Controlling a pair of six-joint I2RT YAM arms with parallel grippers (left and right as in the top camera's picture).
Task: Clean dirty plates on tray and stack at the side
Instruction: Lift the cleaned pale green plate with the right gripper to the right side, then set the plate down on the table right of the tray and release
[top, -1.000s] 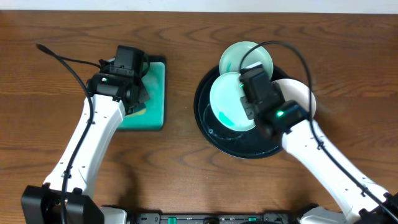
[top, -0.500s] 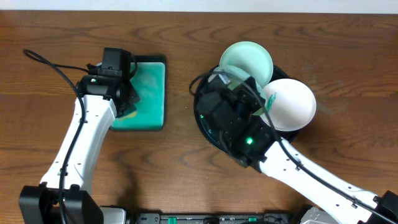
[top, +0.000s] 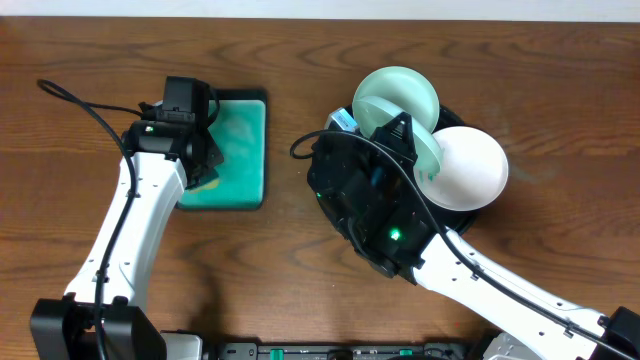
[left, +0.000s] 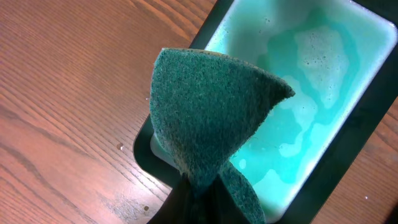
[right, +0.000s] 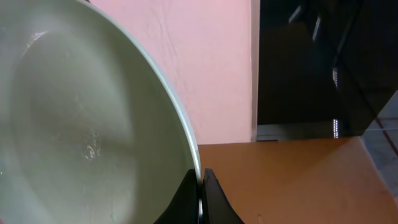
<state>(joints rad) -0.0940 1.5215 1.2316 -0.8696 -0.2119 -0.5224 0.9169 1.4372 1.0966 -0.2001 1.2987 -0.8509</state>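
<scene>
My right gripper swings right in the overhead view to the bare tabletop beyond the white plate next, turns the mint plate flat, lowers and releases it.
My right gripper (right: 200, 186) is shut on the rim of one pale mint plate (right: 87, 124) and holds it tilted on edge above the black tray (top: 452, 114). In the overhead view that plate (top: 428, 155) shows as a sliver beside my right gripper (top: 402, 132). A second mint plate (top: 395, 92) lies at the tray's far rim. A white plate (top: 470, 165) lies on the tray's right side. My left gripper (left: 199, 208) is shut on a green sponge (left: 211, 124) over the teal rectangular tray.
The teal rectangular tray with a dark rim (top: 245, 150) holds teal liquid (left: 311, 93) and sits left of the black tray. My raised right arm (top: 380, 215) hides most of the black tray. A cable (top: 90, 95) trails from the left arm.
My right arm has lifted the plate off the black tray, tipped it on edge and rolled the wrist over. My left gripper shifted slightly left with the sponge, then stayed still.
</scene>
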